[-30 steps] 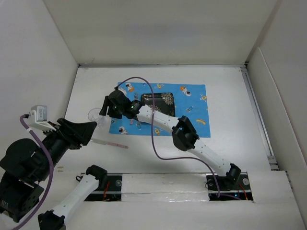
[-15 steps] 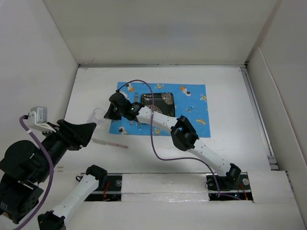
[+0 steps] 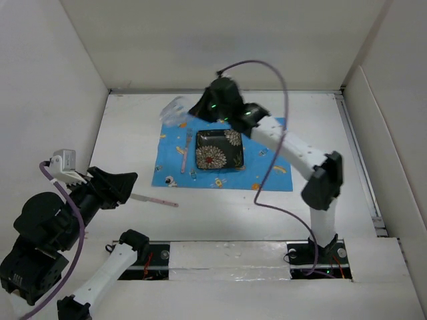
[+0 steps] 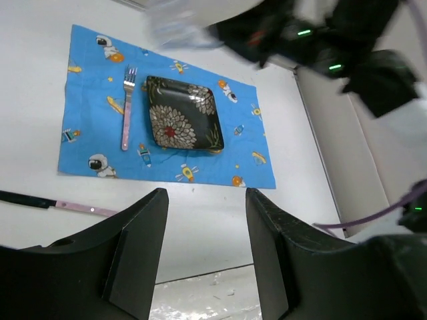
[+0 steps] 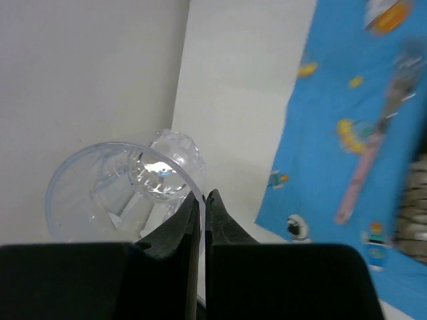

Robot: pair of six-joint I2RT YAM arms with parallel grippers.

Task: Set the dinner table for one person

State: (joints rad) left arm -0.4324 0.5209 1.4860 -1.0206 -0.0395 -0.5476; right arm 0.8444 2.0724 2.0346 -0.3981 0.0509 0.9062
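The glass (image 3: 175,111) swings in my right gripper to the placemat's bare far corner (image 3: 279,122) next, below the gripper and to its right in the top view, then goes down and is released.
My right gripper (image 5: 202,197) is shut on the rim of a clear glass (image 5: 127,187), pinching its wall between the fingers. In the top view that glass (image 3: 175,111) hangs above the far left corner of the blue placemat (image 3: 267,157), with the right gripper (image 3: 192,112) beside it. On the placemat sit a black floral plate (image 3: 219,149) and a pink-handled fork (image 3: 185,153) to its left. A pink-handled knife (image 3: 152,199) lies on the white dinner table (image 3: 320,200) in front of the placemat. My left gripper (image 3: 128,181) hovers open and empty beside the knife's blade end.
White walls close in the table at the left, back and right. The right arm (image 4: 320,40) and its purple cable (image 3: 267,153) arch over the placemat (image 4: 167,153). A taped strip (image 3: 227,257) runs along the near edge between the arm bases.
My right gripper shut on the glass left of the placemat, then lifted it up and toward the placemat's far left corner. The plate and fork are now uncovered. The left arm barely shifted.
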